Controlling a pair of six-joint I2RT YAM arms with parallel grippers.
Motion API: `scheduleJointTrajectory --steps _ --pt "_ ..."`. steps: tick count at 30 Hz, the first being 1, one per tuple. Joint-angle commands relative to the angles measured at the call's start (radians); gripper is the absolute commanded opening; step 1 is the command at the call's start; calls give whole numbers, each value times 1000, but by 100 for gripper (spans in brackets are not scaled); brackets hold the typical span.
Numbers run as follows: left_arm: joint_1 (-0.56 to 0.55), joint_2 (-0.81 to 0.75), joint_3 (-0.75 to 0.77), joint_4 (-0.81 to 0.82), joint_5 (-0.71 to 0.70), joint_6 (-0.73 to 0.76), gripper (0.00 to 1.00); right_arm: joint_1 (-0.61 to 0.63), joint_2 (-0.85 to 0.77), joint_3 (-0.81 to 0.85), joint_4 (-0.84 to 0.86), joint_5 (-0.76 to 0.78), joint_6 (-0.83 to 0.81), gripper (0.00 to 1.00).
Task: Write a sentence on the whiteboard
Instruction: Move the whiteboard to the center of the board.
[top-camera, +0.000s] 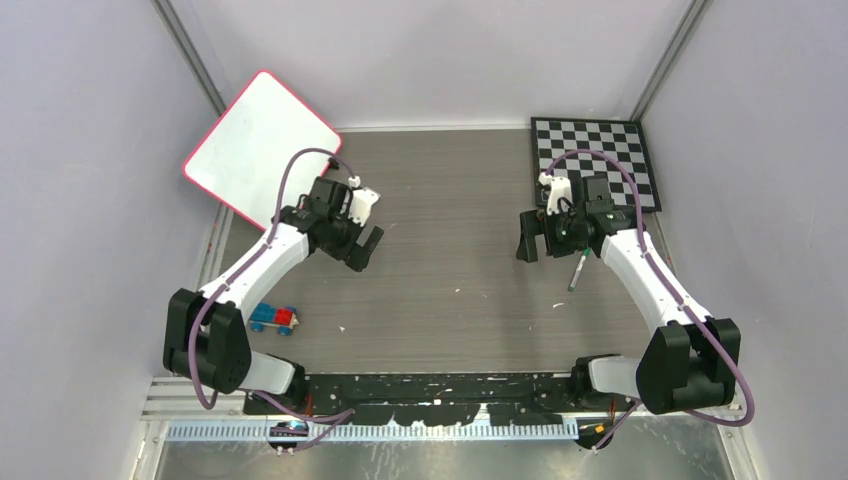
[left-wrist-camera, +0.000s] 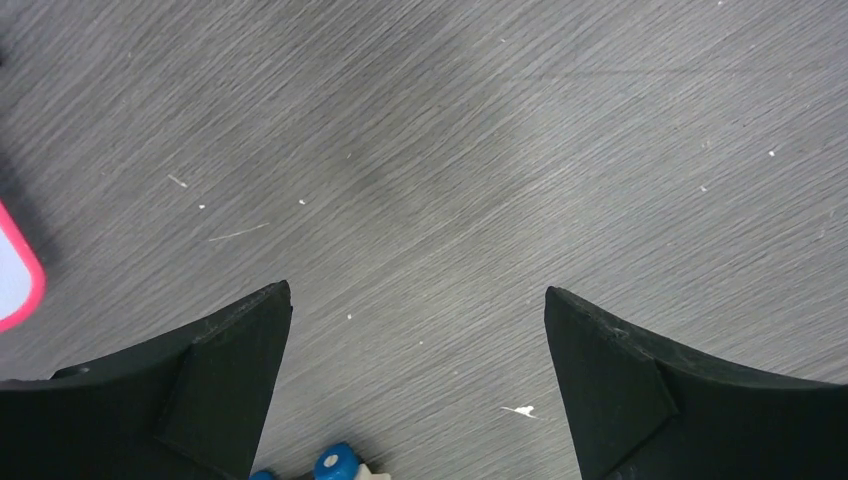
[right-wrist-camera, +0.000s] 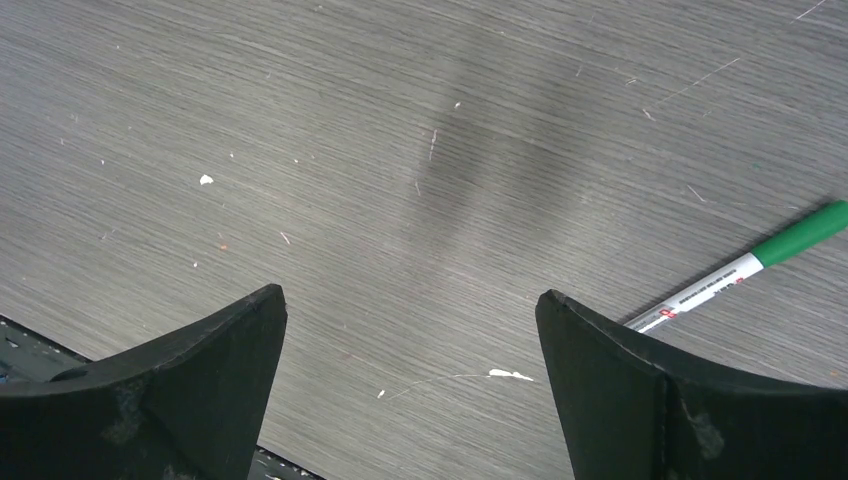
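The whiteboard's rim facing the open table lies outward of my left gripper and to its left in the top view, so my left gripper should turn and lower to that rim.
The whiteboard lies tilted at the back left, white with a pink-red rim; its corner shows in the left wrist view. No green lettering shows on it; the sentence is not in view. A green-capped marker lies on the table right of centre, and also at the right of the right wrist view. My left gripper hovers open and empty just right of the whiteboard. My right gripper is open and empty, just left of the marker.
A black-and-white checkered board lies at the back right. A small blue and red toy of bricks sits near the left arm, its blue part at the bottom of the left wrist view. Grey walls close in on both sides.
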Motion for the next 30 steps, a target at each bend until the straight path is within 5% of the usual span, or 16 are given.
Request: scheduleJointTrajectory --steps 1,7,13,21,30 --pt "1 18 56 -20 -19 143 100 -2 -24 15 -8 -5 -4 99" --pt "5 209 223 -208 -22 414 100 -3 -26 14 -17 -8 -11 99" --pt "34 358 324 -198 -137 731 97 -3 -35 7 -27 -21 -19 99" --pt "148 487 522 -284 1 1137 93 -3 -33 7 -40 -27 -20 99" --pt "187 671 706 -367 -64 1354 85 -4 -39 3 -54 -54 -27 99"
